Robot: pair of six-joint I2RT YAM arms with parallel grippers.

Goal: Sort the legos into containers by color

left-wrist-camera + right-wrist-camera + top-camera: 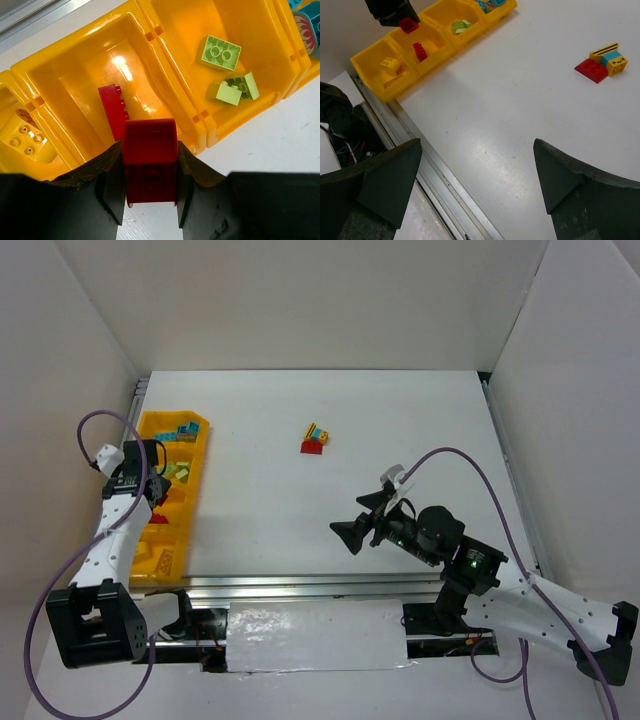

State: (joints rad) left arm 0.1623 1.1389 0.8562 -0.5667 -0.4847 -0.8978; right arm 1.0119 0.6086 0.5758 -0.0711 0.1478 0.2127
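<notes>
The section of the bin tray with another red brick lies below. So my left gripper moves down toward the section's bare bottom (169, 510) (144, 104) beside that brick next and releases the color-matched lego.
The yellow-orange bin tray (197, 472) lies along the table's left edge. My left gripper (150, 172) is shut on a red brick (150, 145) and holds it over the near rim of the compartment with another red brick (112, 107). The neighbouring compartments hold pale green bricks (221, 51), a yellow brick (24, 140) and teal bricks (306, 7). A clump of red, yellow and teal bricks (317, 438) lies mid-table, also in the right wrist view (601, 62). My right gripper (362, 520) is open and empty, well short of the clump, above bare table (477, 175).
An aluminium rail (300, 588) runs along the near table edge, with a silver taped patch (315, 637) below it. White walls enclose the left, back and right. Purple cables (470, 465) loop off both arms.
</notes>
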